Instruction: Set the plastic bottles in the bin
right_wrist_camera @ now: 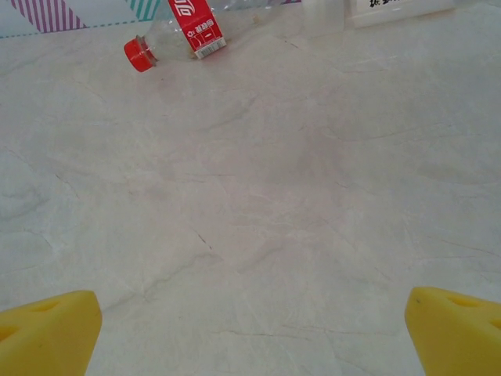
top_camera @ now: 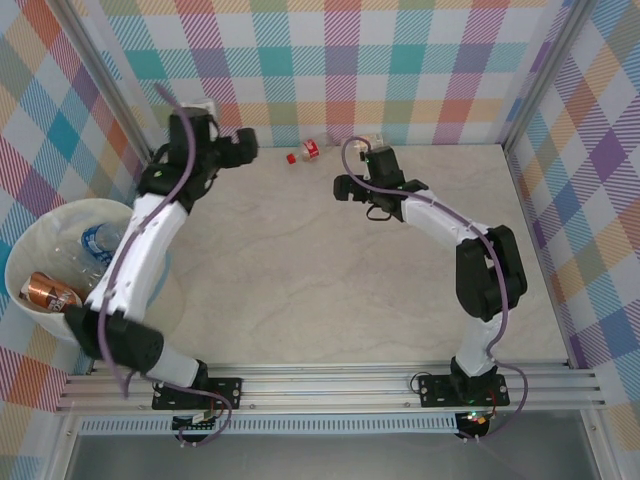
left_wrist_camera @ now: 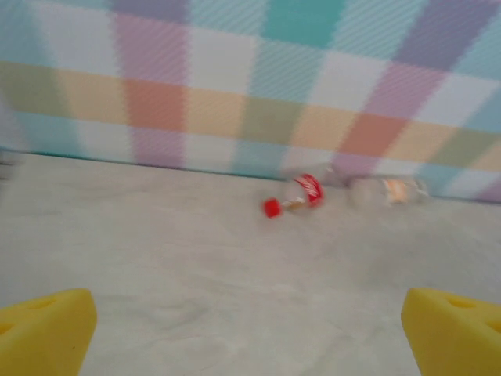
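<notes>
My left gripper moves down toward the red-labelled bottle's capped end next and closes around the bottle's neck behind the red cap (top_camera: pixel 303 152) (left_wrist_camera: pixel 293 196), since it points clear of the back side.
A clear plastic bottle with a red label and red cap (top_camera: pixel 303 152) (left_wrist_camera: pixel 293 196) (right_wrist_camera: pixel 184 35) lies on its side by the back wall. A second clear bottle (top_camera: pixel 368 143) (left_wrist_camera: pixel 387 190) (right_wrist_camera: pixel 391 8) lies just right of it. The cream-white bin (top_camera: pixel 30 250) stands at the left edge and holds a brown can (top_camera: pixel 50 292) and a blue-labelled bottle (top_camera: pixel 98 240). My left gripper (top_camera: pixel 248 148) (left_wrist_camera: pixel 250 337) hovers left of the red-labelled bottle, open and empty. My right gripper (top_camera: pixel 358 190) (right_wrist_camera: pixel 252 333) is in front of both bottles, also open, with bare table between its yellow fingertips (right_wrist_camera: pixel 47 333).
The checkered back wall (top_camera: pixel 400 70) rises right behind the two loose bottles. Metal frame posts stand at the back corners. The left arm's white link (top_camera: pixel 140 250) passes over the bin's right rim. The marbled table (top_camera: pixel 300 280) spreads out between the arms.
</notes>
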Tool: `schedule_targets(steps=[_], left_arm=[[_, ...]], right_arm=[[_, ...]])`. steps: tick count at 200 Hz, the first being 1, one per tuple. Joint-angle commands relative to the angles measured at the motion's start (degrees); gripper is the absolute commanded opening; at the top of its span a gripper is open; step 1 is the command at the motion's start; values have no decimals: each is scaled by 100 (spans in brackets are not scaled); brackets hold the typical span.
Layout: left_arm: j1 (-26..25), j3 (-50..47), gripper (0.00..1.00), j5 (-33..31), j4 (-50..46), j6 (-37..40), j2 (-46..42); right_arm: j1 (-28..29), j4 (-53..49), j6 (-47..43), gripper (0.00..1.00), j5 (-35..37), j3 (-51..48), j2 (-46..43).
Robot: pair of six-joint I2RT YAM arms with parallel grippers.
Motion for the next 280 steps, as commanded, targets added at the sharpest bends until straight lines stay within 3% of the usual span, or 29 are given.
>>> schedule_targets(steps=[1,56,84,119,151,173,195,262,280], left_arm=[[-51,133,100,1521,990,91,1153],[18,1963,100,1938,878,799,3640],[146,3009,100,2272,849,750,4682],[329,4495,100,2450,574,153,5840],[355,6550,100,2387,-231,-10,7090],[421,8701,100,2384,-736,-332,8340],[562,8706,100,2769,-180,-1053,8677],[462,8726,100,3933,804,-1596,9274],[423,8717,92,3984,967,-1642,9308]], right_arm=[[11,-143,81,100,-312,188,-180],[11,-133,294,100,-328,-963,-1347],[11,-190,327,100,-180,-1579,-2035],[11,-213,262,100,162,-2106,-2748],[11,-207,177,100,370,-2290,-3083],[11,-185,180,100,423,-2371,-3187],[11,-214,175,100,467,-2414,-3216],[11,-254,149,100,532,-2346,-3049],[11,-255,153,100,502,-2312,-2977]])
